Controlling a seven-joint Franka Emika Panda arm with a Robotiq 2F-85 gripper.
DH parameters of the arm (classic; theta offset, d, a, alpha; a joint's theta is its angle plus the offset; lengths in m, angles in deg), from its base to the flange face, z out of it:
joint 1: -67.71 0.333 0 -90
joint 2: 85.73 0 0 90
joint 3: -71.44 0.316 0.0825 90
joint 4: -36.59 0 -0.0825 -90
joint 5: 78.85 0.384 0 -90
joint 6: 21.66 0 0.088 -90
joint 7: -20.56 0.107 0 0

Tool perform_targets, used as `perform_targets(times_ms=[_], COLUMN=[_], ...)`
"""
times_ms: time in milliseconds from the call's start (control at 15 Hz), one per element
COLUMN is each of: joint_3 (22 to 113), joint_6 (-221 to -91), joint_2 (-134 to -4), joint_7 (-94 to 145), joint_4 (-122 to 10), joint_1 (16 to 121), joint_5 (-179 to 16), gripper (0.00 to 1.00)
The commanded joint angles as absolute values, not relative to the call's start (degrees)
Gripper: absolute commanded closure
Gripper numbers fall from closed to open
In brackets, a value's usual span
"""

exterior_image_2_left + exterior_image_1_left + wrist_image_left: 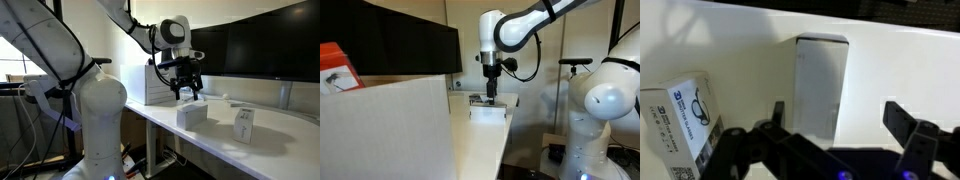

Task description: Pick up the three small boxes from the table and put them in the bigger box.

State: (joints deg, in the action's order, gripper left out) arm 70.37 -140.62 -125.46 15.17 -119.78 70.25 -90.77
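Note:
The gripper needs to go down next over the plain white small box (488,113) (820,88), with its open fingers passing along both long sides, since the box shows between the fingers but below them.
My gripper (492,93) (188,90) is open and hangs just above a plain white small box (488,113) (192,114) lying on the cream table (480,148) (225,145). In the wrist view the gripper (840,118) straddles this box (821,80), which sits closer to the left finger. A second white small box with blue print and a glasses picture (680,120) (244,124) stands beside it. The orange-red small box (335,68) shows above the wall of the bigger box (390,130) (158,85); I cannot tell if it rests inside.
A large black monitor stands along the back of the table. A white robot base (95,115) stands off the table's edge.

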Motion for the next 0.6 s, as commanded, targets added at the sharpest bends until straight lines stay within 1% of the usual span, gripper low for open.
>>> perform_targets(times_ms=[0,533], joint_3=[69.63,70.26], joint_6=[-141.03,-143.12], joint_2=[-125.95,-118.67], joint_7=[13.84,15.30], joint_4=[-120.07,-118.45], joint_1=[69.81,69.58], joint_5=[-89.59,-89.94], gripper=[0.00,0.00])
